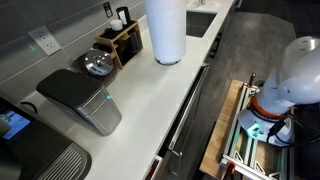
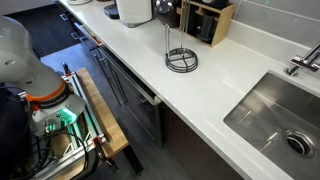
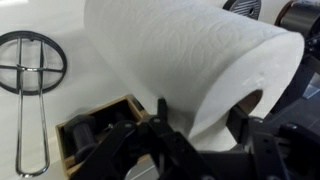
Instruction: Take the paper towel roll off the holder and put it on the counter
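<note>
My gripper brings the roll down next until the roll stands on the white counter (image 1: 160, 80) beside the bare holder.
The paper towel roll (image 3: 190, 60) fills the wrist view, with its hollow core (image 3: 250, 100) at the right. My gripper (image 3: 200, 125) is shut on the roll, one dark finger inside the hollow core and the other outside the roll. In an exterior view the roll (image 1: 165, 30) stands tall over the white counter (image 1: 140, 110), its top cut off by the frame. Its lower end (image 2: 132, 10) shows at the top edge of an exterior view. The holder (image 2: 181, 60) stands bare on the counter (image 2: 210, 85), apart from the roll. It also shows in the wrist view (image 3: 30, 65).
A wooden box with dark bottles (image 1: 120, 42) (image 2: 205, 20) stands by the wall. A metal bowl (image 1: 97, 63) and a grey appliance (image 1: 82, 100) sit farther along the counter. The inset sink (image 2: 275, 115) lies beyond the holder. The robot base (image 1: 290, 80) stands on a wood and metal stand.
</note>
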You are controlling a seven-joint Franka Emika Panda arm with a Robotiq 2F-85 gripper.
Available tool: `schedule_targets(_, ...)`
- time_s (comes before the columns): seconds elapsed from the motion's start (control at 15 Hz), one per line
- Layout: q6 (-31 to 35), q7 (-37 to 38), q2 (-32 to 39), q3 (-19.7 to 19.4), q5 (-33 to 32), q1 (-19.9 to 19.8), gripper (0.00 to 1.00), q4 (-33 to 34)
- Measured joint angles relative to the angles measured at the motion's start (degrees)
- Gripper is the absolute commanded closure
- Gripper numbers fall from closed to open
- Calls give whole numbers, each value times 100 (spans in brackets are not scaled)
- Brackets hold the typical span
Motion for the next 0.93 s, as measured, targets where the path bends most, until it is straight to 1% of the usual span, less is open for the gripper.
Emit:
schedule_targets(0.2,417,-451,29,8,110,9,66,-766)
schedule_targets(0.4,1052,-718,26,34,156,9,66,-1439)
schedule_targets(0.67,1903,-958,23,58,262,54,66,-2110)
schedule_targets(0.73,2034,-1012,23,58,304,77,50,-2223)
schedule_targets(0.8,2134,-1034,22,58,330,100,16,-2314)
schedule_targets(0.87,2208,-1038,22,58,346,126,18,-2390)
schedule_targets(0.93,2253,-1038,19,58,350,146,17,-2446)
